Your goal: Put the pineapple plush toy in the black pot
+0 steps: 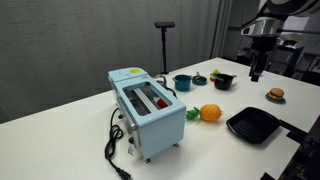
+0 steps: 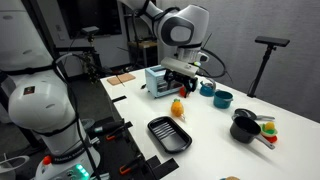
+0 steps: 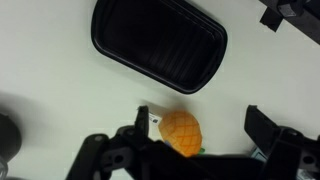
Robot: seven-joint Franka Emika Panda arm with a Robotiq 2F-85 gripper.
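Observation:
Next, my gripper moves down and outward to the pineapple plush toy's round orange body, since the toy lies well below, toward the toaster.
The pineapple plush toy lies on the white table between the toaster and the grill pan, also in the other exterior view. In the wrist view the orange toy appears between my fingers, nearer the left one. My gripper is open and hangs high above the table, not yet over the toy and without touching it; it shows in both exterior views. The black pot stands further back on the table, apart from the gripper.
A flat black grill pan lies close to the toy. A light blue toaster stands on its other side. A teal pot and a burger-like toy are nearby.

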